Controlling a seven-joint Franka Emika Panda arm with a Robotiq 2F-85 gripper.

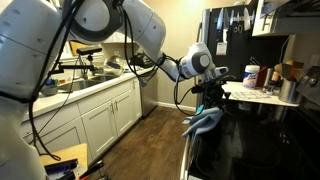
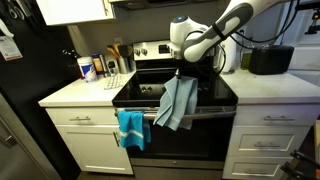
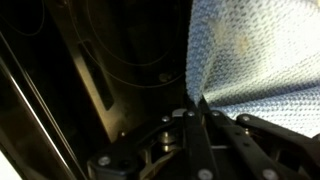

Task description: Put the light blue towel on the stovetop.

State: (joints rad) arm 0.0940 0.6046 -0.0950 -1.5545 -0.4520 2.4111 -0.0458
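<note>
Next, my gripper moves toward the stove's back panel, as the open glass lies between them, and releases the towel over the black stovetop.
The light blue towel (image 2: pixel 178 102) hangs from my gripper (image 2: pixel 183 72) over the front edge of the black stovetop (image 2: pixel 205 92). Its lower part drapes down in front of the oven door. In an exterior view the towel (image 1: pixel 203 121) hangs below the gripper (image 1: pixel 208 95) at the stove's near edge. In the wrist view the closed fingers (image 3: pixel 197 104) pinch a corner of the towel (image 3: pixel 255 55), with the glass stovetop (image 3: pixel 110 50) and its burner rings beneath.
A brighter blue towel (image 2: pixel 131 127) hangs on the oven handle. Bottles and a utensil holder (image 2: pixel 100 66) stand on the counter beside the stove. A black appliance (image 2: pixel 268 60) sits on the other counter. White cabinets (image 1: pixel 105 115) line the far wall.
</note>
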